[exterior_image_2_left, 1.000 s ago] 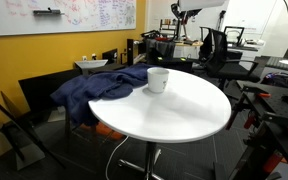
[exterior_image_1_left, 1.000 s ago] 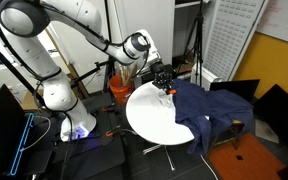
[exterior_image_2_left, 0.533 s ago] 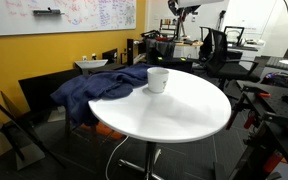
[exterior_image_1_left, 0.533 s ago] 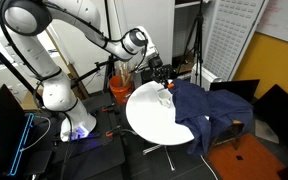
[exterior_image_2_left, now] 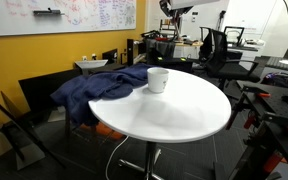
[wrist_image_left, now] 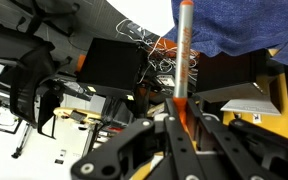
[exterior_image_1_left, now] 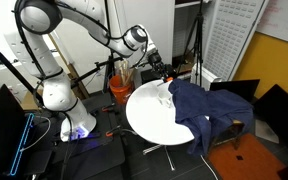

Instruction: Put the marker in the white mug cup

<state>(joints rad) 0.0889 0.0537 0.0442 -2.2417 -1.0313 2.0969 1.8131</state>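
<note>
I will next move my gripper across and down over the opening of the white mug cup [exterior_image_2_left: 157,79], which stands well below my gripper, and release the marker inside the cup.
In the wrist view my gripper [wrist_image_left: 181,112] is shut on the marker [wrist_image_left: 183,50], a grey stick with orange ends that points up out of the jaws. The gripper [exterior_image_1_left: 160,64] hangs above the far edge of the round white table [exterior_image_1_left: 154,122]. The white mug cup [exterior_image_2_left: 157,79] stands on the table [exterior_image_2_left: 179,105] next to the blue cloth [exterior_image_2_left: 94,88]; it also shows in an exterior view [exterior_image_1_left: 167,98]. The gripper is above and apart from the cup. In an exterior view the gripper [exterior_image_2_left: 174,6] is barely visible at the top edge.
A dark blue cloth [exterior_image_1_left: 206,105] drapes over one side of the table and hangs off it. An orange bucket [exterior_image_1_left: 120,88] stands on the floor behind the table. Chairs, cables and lab gear surround the table.
The arm has swung across and the gripper has moved sideways at about the same height with the marker in it. The cup and cloth have not moved.
</note>
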